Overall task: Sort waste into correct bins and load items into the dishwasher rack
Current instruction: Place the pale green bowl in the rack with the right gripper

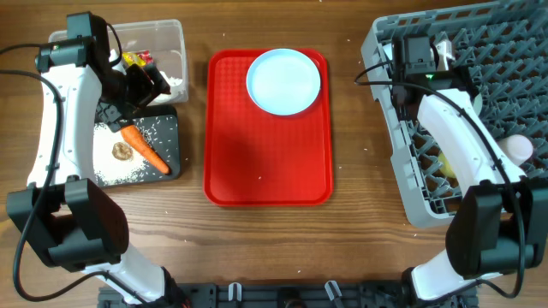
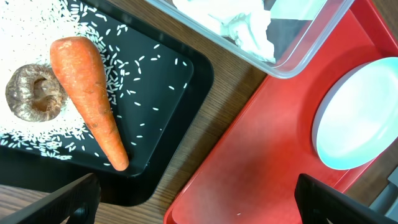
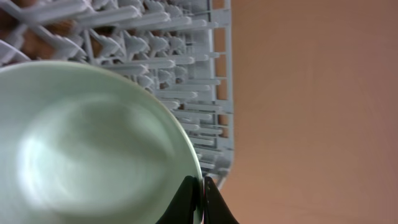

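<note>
My right gripper should first shift toward the rack's edge facing the red tray, to release the bowl (image 3: 93,143) beyond both cups in the rack's near part.
My left gripper (image 1: 144,84) is open and empty above the near edge of the clear tub (image 1: 175,34) and the black tray (image 1: 167,120). In its wrist view the open fingers (image 2: 196,205) hang over the black tray's corner (image 2: 186,118) and the red tray. An orange carrot (image 2: 87,99), a brown lump (image 2: 34,92) and rice grains (image 2: 134,68) lie in the black tray. The tub (image 2: 298,53) holds white tissue (image 2: 249,28) and wrappers (image 1: 137,60). My right gripper (image 3: 202,196) is shut on the rim of a pale teal bowl (image 3: 93,143) over the grey rack (image 3: 180,50).
The flat red serving tray (image 1: 265,162) lies mid-table with the pale blue plate (image 1: 283,81) at its far end; the plate also shows in the left wrist view (image 2: 357,118). The rack (image 1: 514,51) holds a yellow cup (image 1: 445,167) and a pale pink cup (image 1: 518,147).
</note>
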Available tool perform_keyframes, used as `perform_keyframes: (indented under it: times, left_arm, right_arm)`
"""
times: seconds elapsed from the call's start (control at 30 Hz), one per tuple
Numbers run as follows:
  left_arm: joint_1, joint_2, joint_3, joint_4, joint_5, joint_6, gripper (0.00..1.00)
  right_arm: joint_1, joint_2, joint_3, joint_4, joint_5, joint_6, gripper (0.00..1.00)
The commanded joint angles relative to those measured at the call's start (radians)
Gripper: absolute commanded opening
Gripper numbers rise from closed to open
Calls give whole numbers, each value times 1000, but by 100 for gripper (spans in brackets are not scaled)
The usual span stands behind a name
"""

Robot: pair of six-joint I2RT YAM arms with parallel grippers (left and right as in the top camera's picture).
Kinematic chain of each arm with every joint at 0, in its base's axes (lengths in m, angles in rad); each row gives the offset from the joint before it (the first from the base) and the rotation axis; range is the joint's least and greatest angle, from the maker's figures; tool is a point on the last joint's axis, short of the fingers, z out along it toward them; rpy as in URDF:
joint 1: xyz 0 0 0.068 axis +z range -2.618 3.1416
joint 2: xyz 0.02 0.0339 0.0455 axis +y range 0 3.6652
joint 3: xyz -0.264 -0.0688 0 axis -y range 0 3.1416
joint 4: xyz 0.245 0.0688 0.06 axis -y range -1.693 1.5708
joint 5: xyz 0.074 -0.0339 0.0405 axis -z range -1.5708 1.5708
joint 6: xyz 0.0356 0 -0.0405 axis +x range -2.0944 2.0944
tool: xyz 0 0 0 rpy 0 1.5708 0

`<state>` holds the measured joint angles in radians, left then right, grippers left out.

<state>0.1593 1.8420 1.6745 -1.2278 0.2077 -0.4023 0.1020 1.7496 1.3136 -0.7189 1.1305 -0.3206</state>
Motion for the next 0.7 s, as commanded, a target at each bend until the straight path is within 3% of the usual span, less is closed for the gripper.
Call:
perform_keyframes:
  times: [0.0,0.1,0.17,0.43,0.67]
  left_arm:
    - [2,-9,-1,1,12,5,100]
    - [2,-9,-1,1,12,5,100]
    - [2,-9,-1,1,12,5,100]
    - [2,-9,-1,1,12,5,100]
    - [2,-9,-1,1,12,5,100]
  right_arm:
    - [2,14,-13,178,243,-244,4]
    - [22,14,-13,482,283,-536,4]
    - [56,14,-13,561,282,-596,4]
    - [144,14,-14,449,279,-589,4]
    - [182,14,-108,317,267,-460,4]
